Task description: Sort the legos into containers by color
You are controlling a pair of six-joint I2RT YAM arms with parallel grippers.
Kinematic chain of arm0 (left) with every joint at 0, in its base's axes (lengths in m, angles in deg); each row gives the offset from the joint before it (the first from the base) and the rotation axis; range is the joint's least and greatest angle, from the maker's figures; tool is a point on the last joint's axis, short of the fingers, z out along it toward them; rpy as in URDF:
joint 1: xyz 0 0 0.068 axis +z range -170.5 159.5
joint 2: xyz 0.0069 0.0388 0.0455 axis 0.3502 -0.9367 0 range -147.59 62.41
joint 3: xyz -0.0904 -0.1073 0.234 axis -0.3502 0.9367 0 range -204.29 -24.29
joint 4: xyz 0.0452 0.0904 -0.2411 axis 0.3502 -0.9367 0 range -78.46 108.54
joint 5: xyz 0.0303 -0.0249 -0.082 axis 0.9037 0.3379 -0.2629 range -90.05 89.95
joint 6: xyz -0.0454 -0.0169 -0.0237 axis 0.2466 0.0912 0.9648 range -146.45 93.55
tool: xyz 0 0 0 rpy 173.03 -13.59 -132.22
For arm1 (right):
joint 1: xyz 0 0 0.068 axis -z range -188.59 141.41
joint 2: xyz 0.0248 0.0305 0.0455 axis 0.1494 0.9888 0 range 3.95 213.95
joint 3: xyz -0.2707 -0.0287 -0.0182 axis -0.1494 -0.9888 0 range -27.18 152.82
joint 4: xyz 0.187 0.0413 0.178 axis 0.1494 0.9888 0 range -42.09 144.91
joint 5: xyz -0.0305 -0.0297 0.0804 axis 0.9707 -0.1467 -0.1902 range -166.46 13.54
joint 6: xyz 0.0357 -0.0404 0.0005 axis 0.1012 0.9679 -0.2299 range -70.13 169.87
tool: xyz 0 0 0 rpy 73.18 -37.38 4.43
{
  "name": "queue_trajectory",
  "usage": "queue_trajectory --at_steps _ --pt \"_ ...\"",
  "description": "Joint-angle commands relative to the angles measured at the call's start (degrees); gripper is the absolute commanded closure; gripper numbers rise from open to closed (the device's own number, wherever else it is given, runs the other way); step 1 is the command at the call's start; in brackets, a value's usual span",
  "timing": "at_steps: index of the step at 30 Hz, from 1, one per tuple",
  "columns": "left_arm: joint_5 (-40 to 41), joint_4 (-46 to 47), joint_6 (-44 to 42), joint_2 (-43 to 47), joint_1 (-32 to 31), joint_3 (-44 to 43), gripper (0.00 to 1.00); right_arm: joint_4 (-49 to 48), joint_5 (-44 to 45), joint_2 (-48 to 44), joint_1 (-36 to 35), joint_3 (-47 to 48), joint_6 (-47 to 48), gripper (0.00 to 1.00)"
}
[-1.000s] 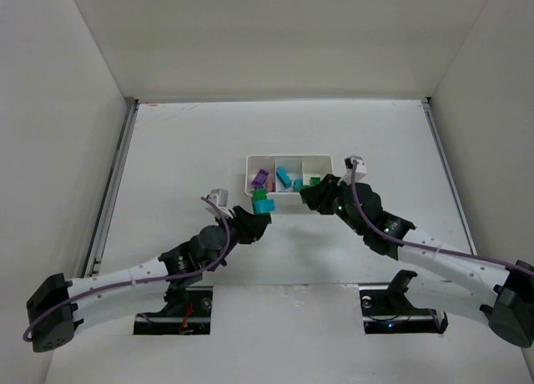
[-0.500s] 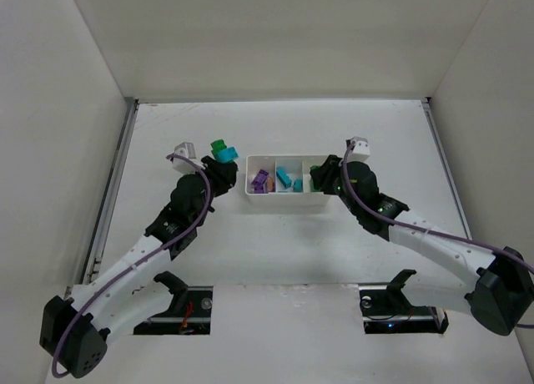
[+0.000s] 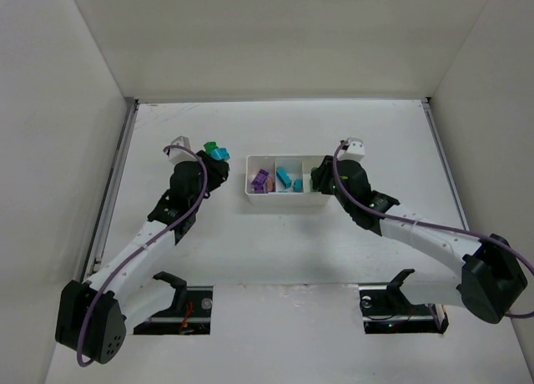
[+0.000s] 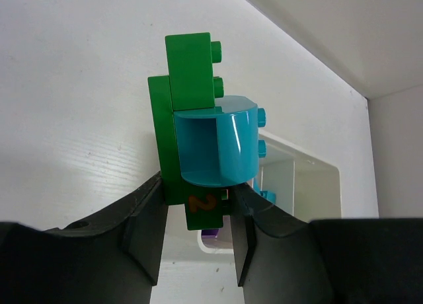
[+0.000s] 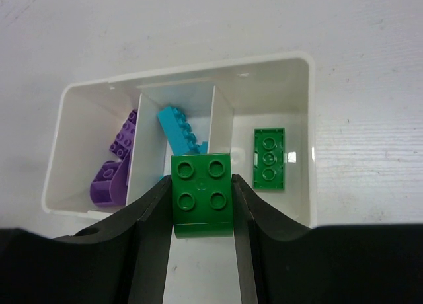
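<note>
My right gripper moves right in the wrist view over the section of the tray already holding green (image 3: 311,165) (image 5: 272,160) next, lowers and releases. That section lies below and that way.
The white three-compartment tray (image 3: 289,158) sits mid-table. Its left compartment holds purple bricks (image 5: 115,162), the middle cyan bricks (image 5: 178,131), the right a flat green brick (image 5: 269,157). My left gripper (image 3: 212,160) is shut on a stack of green and cyan bricks (image 4: 198,145) and holds it left of the tray (image 4: 297,178). My right gripper (image 3: 321,177) is shut on a green brick (image 5: 201,195) above the tray's near wall (image 5: 198,215), between the middle and right compartments.
White walls enclose the table on three sides. A metal rail (image 3: 113,192) runs along the left edge. The arm bases (image 3: 175,305) sit at the near edge.
My left arm has swung from the tray's front to its left side, carrying the green and cyan stack. My right gripper has moved up over the tray's right end with the green brick.
</note>
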Motion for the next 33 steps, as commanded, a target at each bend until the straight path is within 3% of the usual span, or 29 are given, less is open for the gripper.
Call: queue_trajectory --at_steps 1,14,33 --pt "-0.8 2.8 0.4 3.0 0.3 -2.0 0.8 -3.0 3.1 -0.3 0.3 2.2 1.5 0.71" --pt "-0.3 -3.6 3.0 12.6 3.4 3.2 0.8 -7.7 4.9 0.3 3.5 0.2 4.5 0.7" --pt "1.0 -3.1 2.8 10.9 2.2 3.8 0.8 -10.4 4.5 7.7 3.2 1.2 6.0 0.7"
